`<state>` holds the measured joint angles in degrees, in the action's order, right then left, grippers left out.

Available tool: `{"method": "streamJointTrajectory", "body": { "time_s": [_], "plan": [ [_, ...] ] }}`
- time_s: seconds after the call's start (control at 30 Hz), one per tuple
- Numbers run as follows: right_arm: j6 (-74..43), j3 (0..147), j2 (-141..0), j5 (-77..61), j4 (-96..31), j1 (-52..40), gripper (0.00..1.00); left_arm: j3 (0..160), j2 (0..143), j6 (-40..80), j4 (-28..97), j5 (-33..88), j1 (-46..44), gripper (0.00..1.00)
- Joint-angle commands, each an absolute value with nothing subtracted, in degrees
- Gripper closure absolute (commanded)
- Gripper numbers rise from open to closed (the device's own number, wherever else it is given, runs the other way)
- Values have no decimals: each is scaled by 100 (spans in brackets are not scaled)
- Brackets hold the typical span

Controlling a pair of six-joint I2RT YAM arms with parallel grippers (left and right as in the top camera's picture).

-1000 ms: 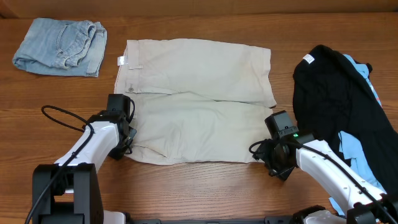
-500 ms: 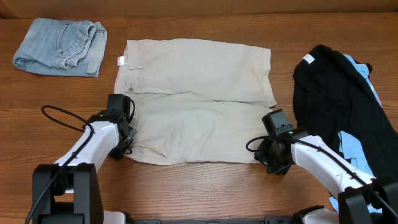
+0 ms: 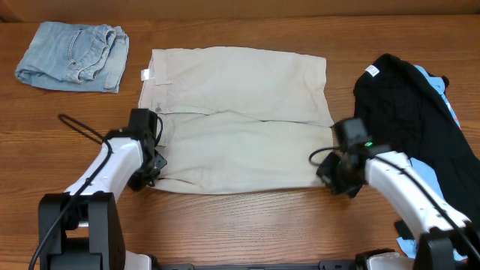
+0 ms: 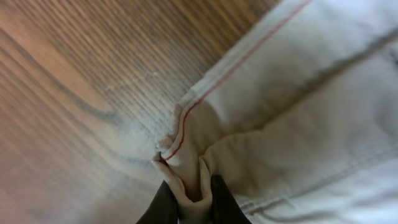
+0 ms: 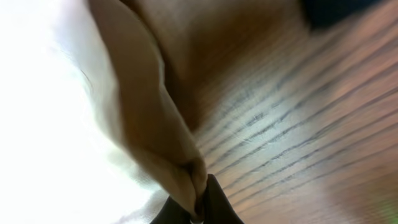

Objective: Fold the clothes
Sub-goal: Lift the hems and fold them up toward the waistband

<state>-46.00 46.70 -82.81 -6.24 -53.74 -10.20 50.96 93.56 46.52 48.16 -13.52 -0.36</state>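
The shorts lie spread flat, so my left gripper should next lift the near waistband corner, bring it outward over to the far waistband corner (image 3: 155, 57) and let go.
Beige khaki shorts (image 3: 240, 112) lie spread flat mid-table, waistband to the left. My left gripper (image 3: 149, 169) is shut on the near waistband corner; in the left wrist view a fold of beige cloth (image 4: 205, 143) with a red stitch line is pinched between the dark fingers (image 4: 194, 200). At the near right leg hem, my right gripper (image 3: 331, 169) is shut on the fabric. The right wrist view shows a bunched ridge of beige cloth (image 5: 149, 118) clamped at the fingertips (image 5: 200, 210), raised off the wood.
Folded light-blue denim shorts (image 3: 73, 56) lie at the far left corner. A black garment (image 3: 409, 127) is heaped at the right over a sky-blue one (image 3: 431, 187), close to my right arm. Bare wood runs along the near edge (image 3: 240, 225).
My right gripper has closed on the near right hem and shifted right and away from the table's front. The shorts' near edge has drawn slightly inward. The left gripper has stayed shut, shifting slightly.
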Motion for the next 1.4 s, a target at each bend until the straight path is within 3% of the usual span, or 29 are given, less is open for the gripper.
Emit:
{"method": "streamJointTrajectory", "body": {
  "time_s": [0.0, 0.3, 0.6, 0.87, 1.1, 1.37],
  "plan": [
    [-3986, 5468, -7813, -263, -5658, -622, 96, 6045, 9268, 3780, 5371, -1522, 8, 96],
    [-3267, 7336, -7461, -202, -6956, -392, 96, 8394, 8919, 3343, 7314, -1542, -5, 96],
    [-3098, 7966, -7122, -220, -7745, -392, 96, 8995, 8361, 3275, 8331, -1546, -3, 96],
    [-2882, 8300, -6687, -233, -7885, -395, 96, 8995, 7769, 3120, 8423, -1584, -3, 96],
    [-2493, 8289, -7336, -370, -7708, -548, 96, 8388, 7953, 3168, 8333, -1586, -1, 96],
    [-2244, 8289, -8451, -368, -6781, -648, 96, 7089, 8097, 3301, 6869, -1588, 132, 96]
  ]
}}
